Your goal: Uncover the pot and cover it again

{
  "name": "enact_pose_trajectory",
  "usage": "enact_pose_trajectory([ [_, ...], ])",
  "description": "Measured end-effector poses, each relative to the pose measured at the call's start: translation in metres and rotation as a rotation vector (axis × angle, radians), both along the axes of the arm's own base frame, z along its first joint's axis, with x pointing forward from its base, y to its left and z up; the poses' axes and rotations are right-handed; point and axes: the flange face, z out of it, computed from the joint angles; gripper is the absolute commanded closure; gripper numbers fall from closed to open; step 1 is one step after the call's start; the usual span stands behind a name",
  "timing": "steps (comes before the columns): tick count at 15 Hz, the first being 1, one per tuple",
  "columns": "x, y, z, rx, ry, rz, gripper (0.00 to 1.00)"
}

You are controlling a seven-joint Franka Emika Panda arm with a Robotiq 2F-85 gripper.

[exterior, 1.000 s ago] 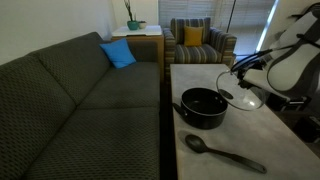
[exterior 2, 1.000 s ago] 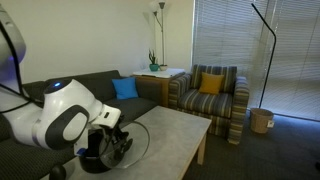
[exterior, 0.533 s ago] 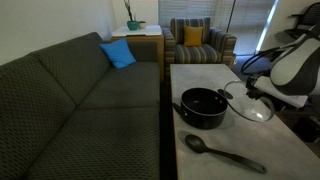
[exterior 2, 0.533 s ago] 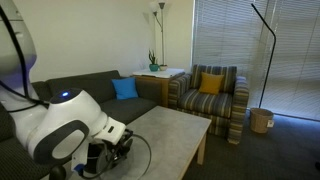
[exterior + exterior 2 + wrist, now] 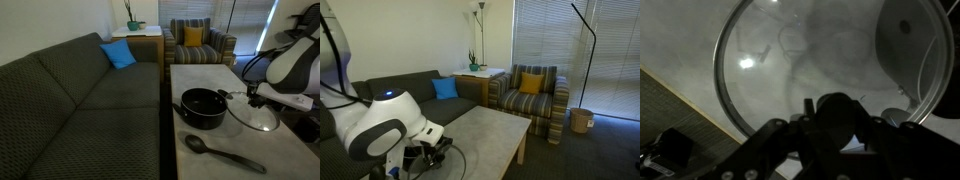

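Observation:
The glass lid (image 5: 256, 117) still hangs above its spot, so my gripper should go down until the lid's rim rests on the clear tabletop beside the pot, then let go of the lid's knob.
The black pot (image 5: 203, 107) stands uncovered on the light table (image 5: 210, 75), with one handle toward the sofa. My gripper (image 5: 252, 96) is shut on the knob of the glass lid (image 5: 256, 117) and holds it low over the table, beside the pot on the side away from the sofa. In the wrist view the lid's round metal rim (image 5: 728, 95) fills the frame, its dark knob sits between my fingers (image 5: 836, 118), and the pot (image 5: 908, 45) shows at the upper right. In an exterior view my arm (image 5: 380, 125) hides the pot; the lid's edge (image 5: 455, 165) shows.
A long black spoon (image 5: 222, 152) lies on the table in front of the pot. A dark grey sofa (image 5: 80, 85) with a blue cushion (image 5: 118, 53) runs along the table. A striped armchair (image 5: 197, 42) stands beyond the table's far end.
My gripper has carried the lid away from over the pot's edge, sideways away from the sofa, and lowered it close to the table. The pot and spoon have not moved.

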Motion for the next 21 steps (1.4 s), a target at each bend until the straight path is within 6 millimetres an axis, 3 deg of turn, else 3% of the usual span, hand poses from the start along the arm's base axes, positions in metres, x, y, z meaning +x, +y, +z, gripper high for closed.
enact_pose_trajectory([
  [6,0.013,-0.013,0.007,0.048,0.183,-0.016,0.86],
  [11,-0.007,-0.029,-0.006,0.024,0.304,-0.077,0.86],
  [15,-0.007,-0.027,-0.016,0.016,0.300,-0.073,0.86],
  [21,0.017,-0.019,-0.052,-0.069,0.187,-0.057,0.86],
])
